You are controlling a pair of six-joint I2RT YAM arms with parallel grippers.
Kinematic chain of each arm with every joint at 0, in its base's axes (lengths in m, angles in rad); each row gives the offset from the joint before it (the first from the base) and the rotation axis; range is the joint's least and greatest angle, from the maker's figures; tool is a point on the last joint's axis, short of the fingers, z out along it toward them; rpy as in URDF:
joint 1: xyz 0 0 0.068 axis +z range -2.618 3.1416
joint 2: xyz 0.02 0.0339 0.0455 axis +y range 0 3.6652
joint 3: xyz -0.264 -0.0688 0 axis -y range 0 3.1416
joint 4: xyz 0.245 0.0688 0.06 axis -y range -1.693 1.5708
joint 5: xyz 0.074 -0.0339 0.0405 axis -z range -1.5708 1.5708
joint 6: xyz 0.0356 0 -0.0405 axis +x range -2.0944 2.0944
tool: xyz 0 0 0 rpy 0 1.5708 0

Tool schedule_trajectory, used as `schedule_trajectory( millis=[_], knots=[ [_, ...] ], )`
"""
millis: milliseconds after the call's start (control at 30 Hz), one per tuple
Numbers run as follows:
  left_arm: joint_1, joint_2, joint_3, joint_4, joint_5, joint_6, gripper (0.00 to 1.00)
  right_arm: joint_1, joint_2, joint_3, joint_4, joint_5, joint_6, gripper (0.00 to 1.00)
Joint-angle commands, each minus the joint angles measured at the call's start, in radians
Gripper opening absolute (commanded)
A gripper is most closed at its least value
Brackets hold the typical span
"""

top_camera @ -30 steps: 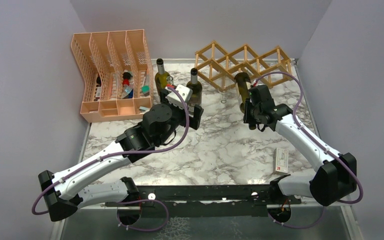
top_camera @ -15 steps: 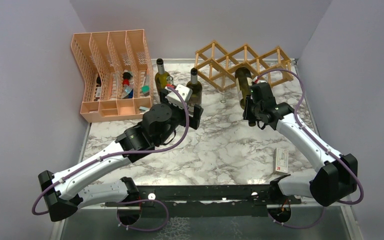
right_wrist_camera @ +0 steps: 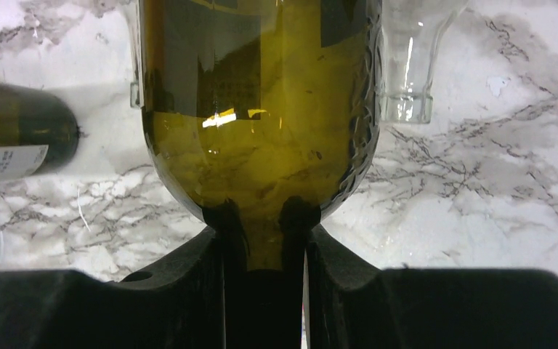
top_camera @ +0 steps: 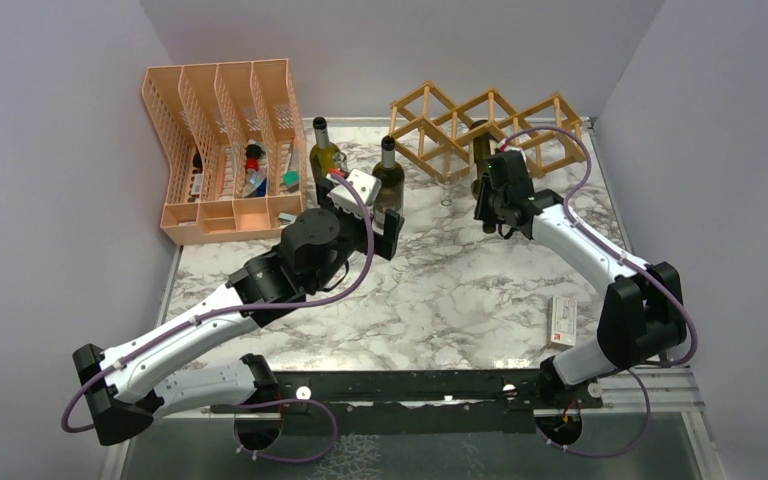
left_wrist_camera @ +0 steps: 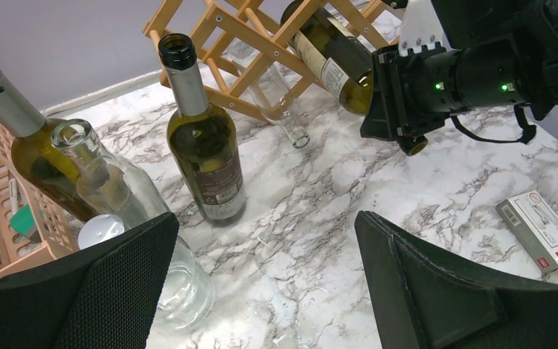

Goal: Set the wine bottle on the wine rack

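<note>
The robot's right gripper will next push the bottle it holds away from the robot's base, deeper into its cell point(top_camera: 480, 137) in the wine rack, before it opens.
The wine bottle point(top_camera: 480, 150) is dark green with a pale label and lies tilted, its body inside a cell of the light wooden lattice wine rack point(top_camera: 430, 118). My right gripper point(top_camera: 496, 200) is shut on the bottle's neck, just in front of the rack. The right wrist view shows the bottle's shoulder point(right_wrist_camera: 261, 109) filling the frame above my right gripper point(right_wrist_camera: 265, 243). The left wrist view shows the bottle point(left_wrist_camera: 330, 54) in the rack point(left_wrist_camera: 218, 29). My left gripper point(left_wrist_camera: 265, 218) is open and empty above the marble, near the standing bottles point(top_camera: 365, 228).
Two standing wine bottles point(top_camera: 388, 175) point(top_camera: 322, 150) and a clear glass bottle point(left_wrist_camera: 109, 196) are by my left gripper. A clear glass bottle point(left_wrist_camera: 283, 109) lies under the rack's front. A peach mesh organizer point(top_camera: 220, 150) stands back left. A small white box point(top_camera: 563, 321) lies front right.
My right gripper has moved back and slightly left, pushing the wine bottle's body deeper into the rack cell. The left arm has barely moved.
</note>
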Motion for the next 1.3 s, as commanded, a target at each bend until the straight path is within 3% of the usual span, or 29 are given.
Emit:
schedule_trajectory(
  millis=[0, 567, 1267],
  knots=[
    [0.004, -0.032, -0.008, -0.013, 0.008, 0.001, 0.99, -0.019, 0.015, 0.075, 0.178, 0.043, 0.005, 0.01],
    [0.004, -0.045, -0.012, -0.026, 0.005, -0.001, 0.99, -0.071, 0.152, 0.179, 0.259, 0.004, -0.060, 0.02],
    [0.003, -0.031, -0.007, -0.035, 0.000, -0.005, 0.99, -0.095, 0.278, 0.304, 0.216, 0.013, -0.098, 0.46]
  ],
)
